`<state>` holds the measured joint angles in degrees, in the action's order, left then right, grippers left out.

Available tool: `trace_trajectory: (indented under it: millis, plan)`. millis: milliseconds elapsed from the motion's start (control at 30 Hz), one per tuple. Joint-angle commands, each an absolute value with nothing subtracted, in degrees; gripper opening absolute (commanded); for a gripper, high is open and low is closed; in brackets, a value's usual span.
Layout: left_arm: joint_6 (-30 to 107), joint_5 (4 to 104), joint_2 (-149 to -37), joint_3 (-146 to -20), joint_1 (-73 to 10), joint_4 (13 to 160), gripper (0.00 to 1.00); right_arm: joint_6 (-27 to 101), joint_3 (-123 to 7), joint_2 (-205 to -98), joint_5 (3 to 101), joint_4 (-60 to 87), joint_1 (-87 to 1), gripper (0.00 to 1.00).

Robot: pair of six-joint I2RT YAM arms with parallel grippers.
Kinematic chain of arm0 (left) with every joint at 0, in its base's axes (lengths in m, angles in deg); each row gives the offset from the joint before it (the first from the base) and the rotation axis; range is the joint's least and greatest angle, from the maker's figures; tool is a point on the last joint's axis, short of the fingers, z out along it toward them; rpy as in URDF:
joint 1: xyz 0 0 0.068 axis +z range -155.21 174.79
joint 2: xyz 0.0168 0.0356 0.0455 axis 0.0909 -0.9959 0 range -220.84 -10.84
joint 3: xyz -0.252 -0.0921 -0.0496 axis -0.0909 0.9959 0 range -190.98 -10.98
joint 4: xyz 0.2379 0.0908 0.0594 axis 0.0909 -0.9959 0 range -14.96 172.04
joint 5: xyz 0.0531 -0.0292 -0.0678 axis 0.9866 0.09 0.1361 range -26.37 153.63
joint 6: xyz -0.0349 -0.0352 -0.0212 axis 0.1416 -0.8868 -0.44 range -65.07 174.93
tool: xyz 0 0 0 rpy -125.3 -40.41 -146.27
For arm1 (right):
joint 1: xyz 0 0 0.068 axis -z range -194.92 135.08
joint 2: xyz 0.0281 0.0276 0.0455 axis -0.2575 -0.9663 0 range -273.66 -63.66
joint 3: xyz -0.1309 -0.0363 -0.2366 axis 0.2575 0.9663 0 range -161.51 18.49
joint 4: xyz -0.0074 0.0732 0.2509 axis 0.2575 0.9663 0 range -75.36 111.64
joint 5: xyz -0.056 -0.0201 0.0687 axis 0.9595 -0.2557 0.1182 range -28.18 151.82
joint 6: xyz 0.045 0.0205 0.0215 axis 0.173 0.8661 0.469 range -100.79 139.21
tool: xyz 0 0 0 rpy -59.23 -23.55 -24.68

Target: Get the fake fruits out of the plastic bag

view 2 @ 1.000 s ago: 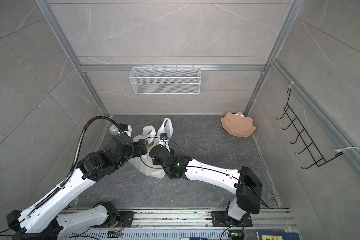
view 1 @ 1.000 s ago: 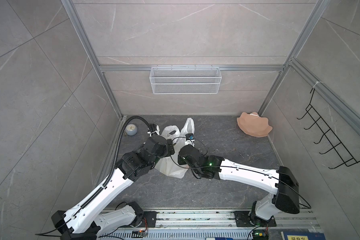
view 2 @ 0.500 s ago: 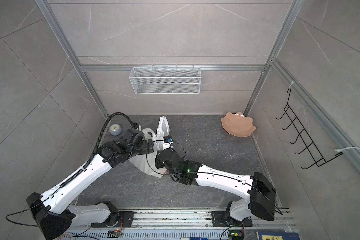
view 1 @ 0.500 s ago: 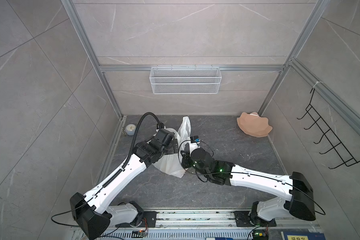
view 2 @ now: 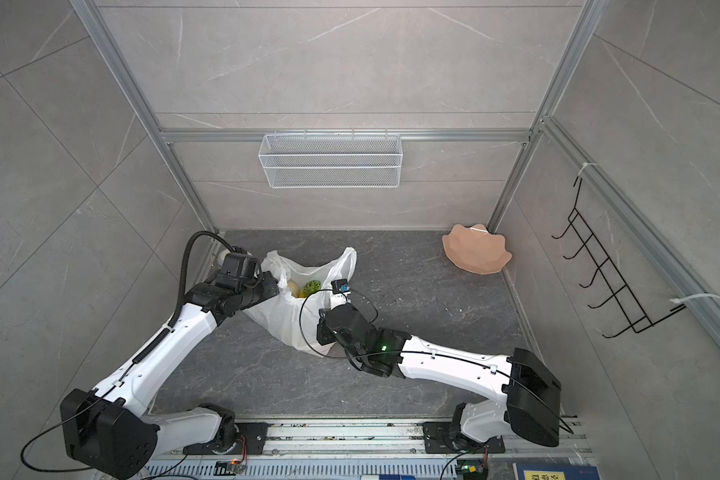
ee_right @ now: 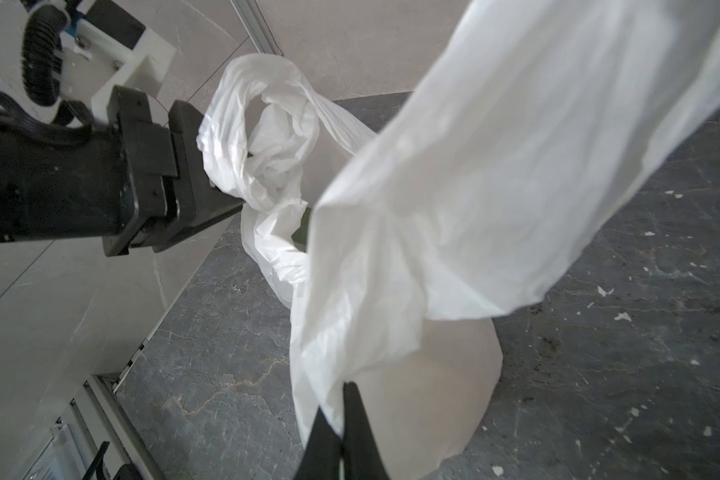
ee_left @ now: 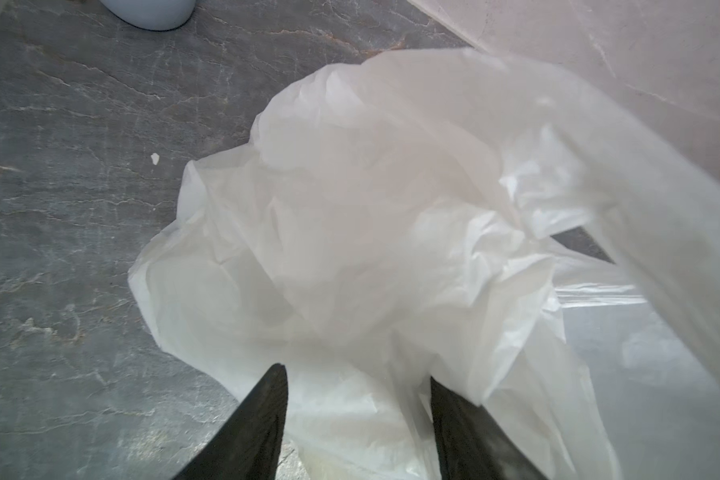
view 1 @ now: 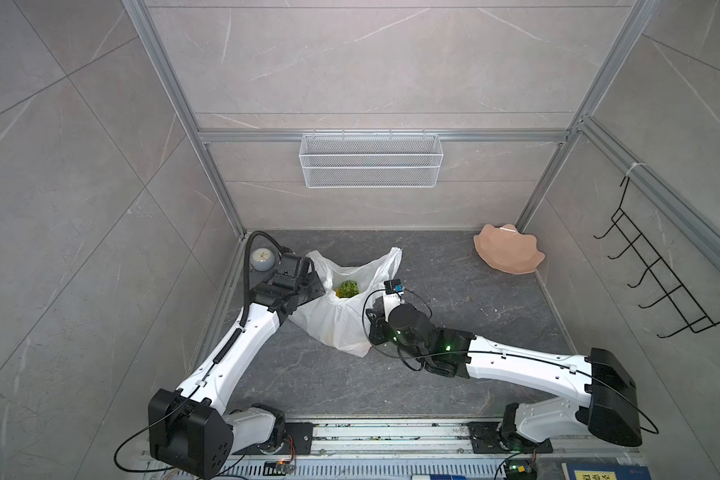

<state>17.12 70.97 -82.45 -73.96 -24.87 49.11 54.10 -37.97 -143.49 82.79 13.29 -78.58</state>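
The bag's raised edge partly hides the fruits, so the right gripper will next pull the bag's near edge back toward the robot's base over the bare floor, then let it go.
The white plastic bag (view 1: 337,320) (view 2: 283,320) lies on the dark floor with its mouth held up and spread. Inside it I see fake fruits: a bumpy bright green one (view 1: 348,288) (view 2: 312,286) and a pale yellow one (view 2: 292,286). My left gripper (view 1: 323,286) (ee_left: 356,372) is at the bag's left rim, its jaws apart with crumpled bag plastic (ee_left: 371,208) between them. My right gripper (view 1: 373,328) (ee_right: 344,390) is shut on the bag's right edge (ee_right: 474,187), holding it up. A dark green bit (ee_right: 302,230) shows through the mouth.
A pink scalloped plate (view 1: 508,253) (view 2: 474,255) sits in the back right corner. A small grey round object (view 1: 262,259) lies by the left wall behind my left wrist. A wire basket (view 1: 371,162) hangs on the back wall, a black hook rack (view 1: 657,282) on the right wall.
The left arm reached back to the bag's left rim and its jaws have narrowed around the plastic. The right gripper pulled its edge rightward, so the mouth spread and fruits show.
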Motion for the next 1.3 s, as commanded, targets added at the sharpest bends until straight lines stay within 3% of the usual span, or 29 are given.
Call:
trace_trajectory:
  millis: [0,167,433,633,733,933,1100,1267]
  plan:
    - [15.2,68.5,-83.4,-74.6,-24.1,52.8,0.57,53.0,-36.2,-141.1,83.3,13.0,-79.1,0.00]
    - [10.9,67.3,-83.3,-70.0,-19.3,53.3,0.53,53.3,-33.7,-140.4,83.5,12.8,-79.2,0.00]
    - [8.7,63.7,-76.8,-60.2,-12.3,55.5,0.56,59.3,-28.3,-145.7,81.6,7.2,-83.1,0.00]
    - [9.0,68.2,-59.1,-58.4,-12.0,41.7,0.63,62.2,-25.3,-148.8,81.9,1.8,-85.8,0.00]
    - [6.6,65.0,-49.8,-59.1,-12.5,34.7,0.65,60.3,-26.2,-149.8,82.0,0.6,-87.4,0.00]
    - [1.5,56.7,-46.7,-59.7,-18.2,30.6,0.80,58.3,-26.7,-151.6,81.5,-4.6,-89.5,0.00]
    - [1.4,63.6,-51.2,-62.6,-30.0,34.3,0.94,57.4,-28.6,-153.9,80.9,-5.2,-91.0,0.00]
    - [1.2,66.2,-62.7,-64.3,-37.0,37.1,0.99,57.0,-29.6,-155.4,81.4,-5.5,-92.9,0.00]
